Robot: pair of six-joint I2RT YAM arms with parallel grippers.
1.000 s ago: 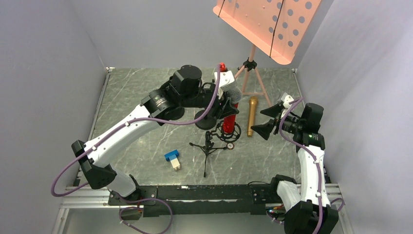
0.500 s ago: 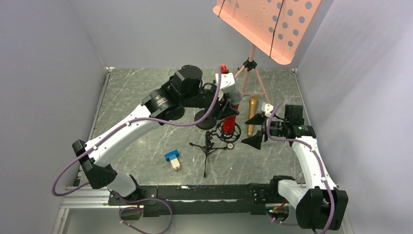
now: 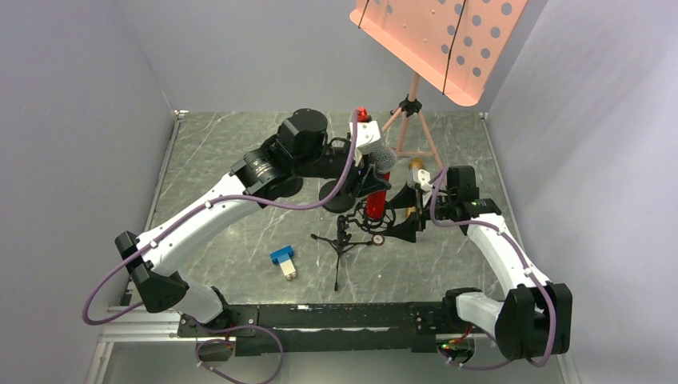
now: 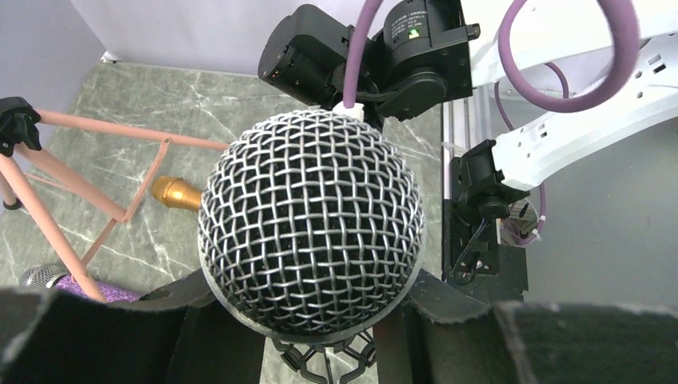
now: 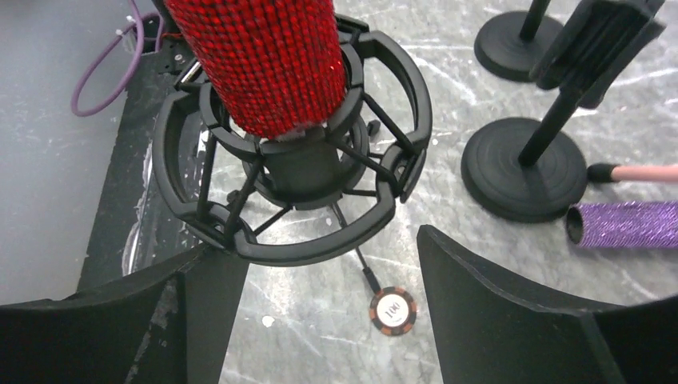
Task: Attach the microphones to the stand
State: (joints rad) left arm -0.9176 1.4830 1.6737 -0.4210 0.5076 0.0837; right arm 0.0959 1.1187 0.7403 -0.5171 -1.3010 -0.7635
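Note:
The microphone still has much of its red body above the ring, so my left gripper needs to lower it deeper through the mount's ring point(image 3: 375, 217) below and release it.
The glittery red microphone point(image 3: 376, 203) stands upright, its lower end in the black shock-mount stand point(image 3: 376, 220). In the right wrist view its red body point(image 5: 256, 64) sits inside the mount's ring point(image 5: 297, 248). My left gripper point(image 3: 372, 182) is shut on it just below the mesh head point(image 4: 310, 228). My right gripper point(image 3: 402, 214) is open, its jaws on either side of the mount's right side without touching; it also shows in the right wrist view point(image 5: 320, 320). The gold microphone point(image 4: 177, 193) lies on the table, mostly hidden behind my right arm. The purple microphone point(image 5: 624, 224) lies near the round bases.
A pink music stand point(image 3: 436, 40) on a tripod point(image 3: 412, 120) stands at the back. Two black round-based stands point(image 5: 524, 172) stand beside the mount. A poker chip point(image 5: 392, 310) lies in front of the mount. A blue-and-white block point(image 3: 282, 262) lies front left.
My right arm has swung left from beside the gold microphone to the shock mount, gripper still open. My left gripper with the red microphone has barely moved.

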